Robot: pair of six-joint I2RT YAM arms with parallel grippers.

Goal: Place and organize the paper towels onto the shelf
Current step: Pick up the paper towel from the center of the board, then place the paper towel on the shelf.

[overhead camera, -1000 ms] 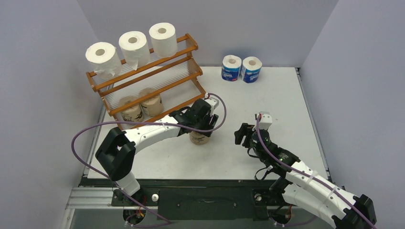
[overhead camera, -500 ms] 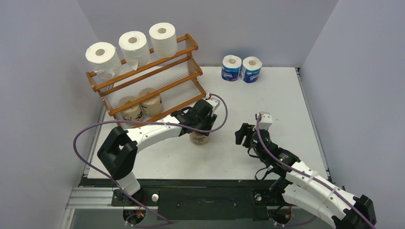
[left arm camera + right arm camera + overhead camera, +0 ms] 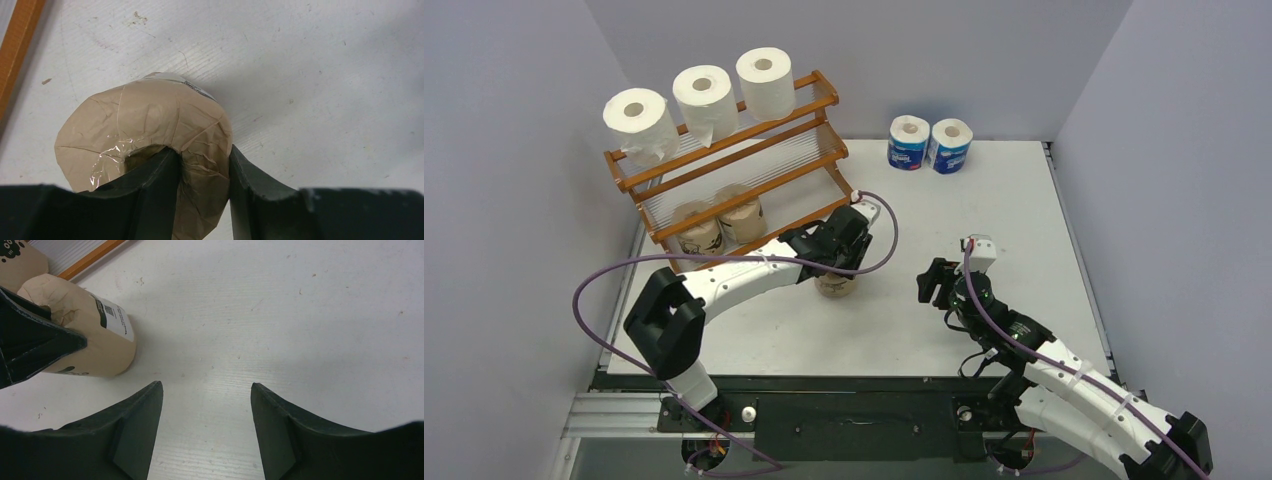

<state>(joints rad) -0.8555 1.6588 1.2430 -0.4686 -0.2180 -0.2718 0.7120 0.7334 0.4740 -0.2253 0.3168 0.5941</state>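
Observation:
Next I need to carry the roll in my left gripper outward onto the bare part of the shelf's bottom level beside its brown rolls and release, since it lies outward of my gripper.
A brown-wrapped paper towel roll stands on the table in front of the shelf. My left gripper is shut on its wall, one finger inside the hollow core and the other outside. Three white rolls stand on the shelf's top tier. Two brown rolls sit on the bottom tier. Two blue-and-white rolls stand at the back of the table. My right gripper hangs open over bare table, right of the held roll.
The shelf's middle tier holds nothing. Grey walls close in the table on three sides. A purple cable loops off the left arm.
The left jaws have closed onto the brown roll's wall, and gripper and roll have shifted slightly left toward the shelf. The right arm has barely moved.

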